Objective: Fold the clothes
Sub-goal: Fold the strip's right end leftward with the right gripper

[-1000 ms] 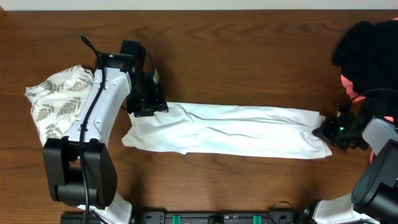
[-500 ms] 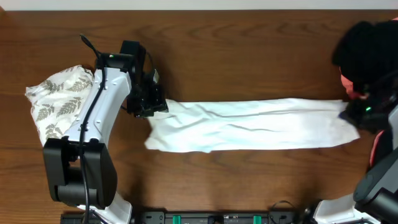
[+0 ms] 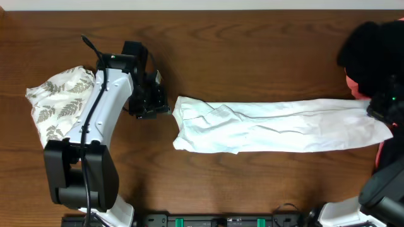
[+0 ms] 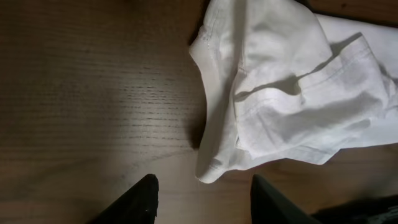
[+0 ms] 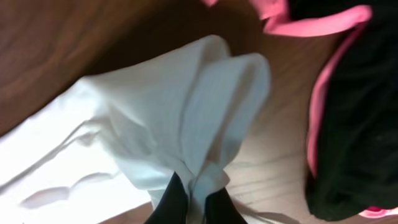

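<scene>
My right gripper will next carry the T-shirt's pinched end left in the overhead view onto its middle, as the T-shirt still lies long.
The white T-shirt [image 3: 271, 126] lies folded into a long strip across the table. Its left end [image 4: 280, 93] shows in the left wrist view, just beyond my left gripper. My left gripper [image 3: 151, 104] is open and empty [image 4: 202, 199], a little left of that end, over bare wood. My right gripper [image 3: 382, 110] is shut on the shirt's right end [image 5: 199, 124], the cloth pinched between its fingers [image 5: 196, 202]. A black garment [image 3: 372, 47] with coral-pink trim [image 5: 323, 25] lies at the far right. A leaf-print garment [image 3: 60, 101] lies at the far left.
The black and pink pile [image 5: 360, 124] sits right beside my right gripper. The left arm [image 3: 95, 132] stretches from the front edge between the leaf-print garment and the shirt. Bare brown wood [image 3: 252, 57] lies behind the shirt.
The shirt has been dragged to the right by my right gripper. Its left end has come out from under my left gripper, which stayed in place and open.
</scene>
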Controlling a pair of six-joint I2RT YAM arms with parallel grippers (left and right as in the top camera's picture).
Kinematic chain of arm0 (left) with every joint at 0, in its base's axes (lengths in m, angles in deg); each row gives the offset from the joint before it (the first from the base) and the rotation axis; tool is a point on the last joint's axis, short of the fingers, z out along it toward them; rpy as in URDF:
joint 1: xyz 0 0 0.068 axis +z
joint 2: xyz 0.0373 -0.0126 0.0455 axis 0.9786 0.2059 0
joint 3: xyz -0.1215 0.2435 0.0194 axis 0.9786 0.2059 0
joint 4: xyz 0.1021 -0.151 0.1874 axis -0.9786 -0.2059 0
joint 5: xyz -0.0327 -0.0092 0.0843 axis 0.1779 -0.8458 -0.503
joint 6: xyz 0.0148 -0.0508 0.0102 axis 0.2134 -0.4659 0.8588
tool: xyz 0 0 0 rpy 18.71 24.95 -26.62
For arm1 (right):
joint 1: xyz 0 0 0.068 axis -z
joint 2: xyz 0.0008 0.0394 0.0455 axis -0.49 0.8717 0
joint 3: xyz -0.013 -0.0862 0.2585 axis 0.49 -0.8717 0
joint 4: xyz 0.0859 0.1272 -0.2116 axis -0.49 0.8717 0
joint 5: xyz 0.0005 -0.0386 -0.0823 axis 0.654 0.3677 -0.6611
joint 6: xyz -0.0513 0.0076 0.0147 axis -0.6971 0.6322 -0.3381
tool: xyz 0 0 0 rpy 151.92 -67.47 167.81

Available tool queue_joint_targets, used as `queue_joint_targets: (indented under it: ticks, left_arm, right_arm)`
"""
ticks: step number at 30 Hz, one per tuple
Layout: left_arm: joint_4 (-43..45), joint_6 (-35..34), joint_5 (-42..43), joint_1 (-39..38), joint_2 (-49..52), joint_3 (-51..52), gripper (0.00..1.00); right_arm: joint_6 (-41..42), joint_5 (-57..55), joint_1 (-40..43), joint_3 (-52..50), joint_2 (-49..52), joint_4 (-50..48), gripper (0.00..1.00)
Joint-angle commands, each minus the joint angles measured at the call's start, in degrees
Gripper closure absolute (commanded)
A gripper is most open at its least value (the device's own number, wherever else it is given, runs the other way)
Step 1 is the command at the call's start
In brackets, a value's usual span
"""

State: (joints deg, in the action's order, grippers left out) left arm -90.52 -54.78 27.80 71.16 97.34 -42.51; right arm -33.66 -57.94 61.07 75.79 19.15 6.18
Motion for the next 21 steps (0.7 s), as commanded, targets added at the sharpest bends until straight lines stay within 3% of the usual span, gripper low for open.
queue_joint_targets:
  ticks: [1,7,21]
  left_arm:
    - [-0.3,-0.1,0.5,0.1,-1.2,0.3,0.51]
    - [-0.3,0.0,0.5,0.1,-1.2,0.3,0.51]
    - [-0.3,0.0,0.5,0.1,-1.2,0.3,0.51]
  right_arm:
    - [-1.0,-1.0,-3.9,1.4,0.2,1.9,0.99]
    - [-0.9,-4.3,-12.5,1.4,0.2,4.7,0.99]
    - [8.2,-5.3,-28.9,1.4,0.2,5.9,0.99]
